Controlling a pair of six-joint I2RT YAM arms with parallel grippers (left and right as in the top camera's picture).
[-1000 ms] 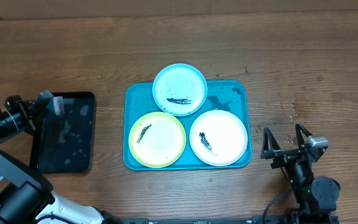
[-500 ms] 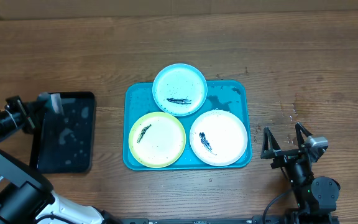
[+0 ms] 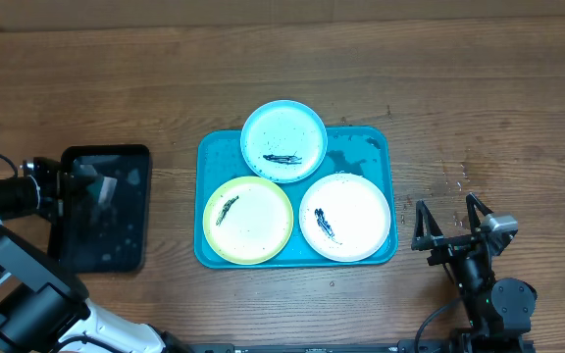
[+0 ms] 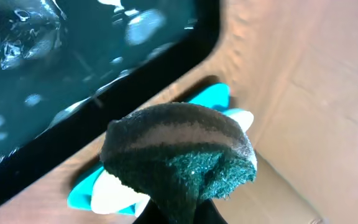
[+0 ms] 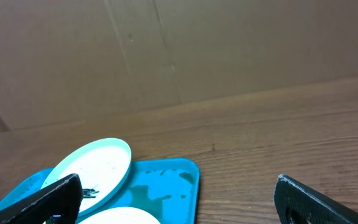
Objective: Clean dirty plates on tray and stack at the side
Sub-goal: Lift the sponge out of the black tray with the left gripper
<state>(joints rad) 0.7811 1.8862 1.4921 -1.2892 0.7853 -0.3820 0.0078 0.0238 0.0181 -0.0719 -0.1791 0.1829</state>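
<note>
My left gripper holds the sponge and will rise, swing right in the overhead view, then lower and release it onto the yellow-green-rimmed plate [image 3: 248, 220], which has a dark smear.
Three dirty plates sit on the turquoise tray [image 3: 211, 152]: a light-blue-rimmed plate [image 3: 283, 140] overhanging its far edge, a yellow-green-rimmed plate [image 3: 248, 220] at front left, a white plate [image 3: 345, 216] at front right. Each has a dark smear. My left gripper [image 3: 75, 179] is at the left edge of the black tray [image 3: 101, 245], shut on a dark green sponge [image 4: 179, 155]. The turquoise tray [image 4: 79, 193] shows past the sponge in the left wrist view. My right gripper [image 3: 451, 227] is open and empty, right of the tray. Its view shows the blue plate [image 5: 95, 169] and the tray's corner [image 5: 182, 174].
The black tray [image 4: 73, 74] holds wet patches and droplets. Water spots lie on the wood right of the turquoise tray [image 3: 454, 176]. A cardboard wall [image 5: 179, 50] stands behind the table.
My left gripper with the sponge has moved down from the black tray's far left corner to its left edge. The right arm and the plates have not moved.
</note>
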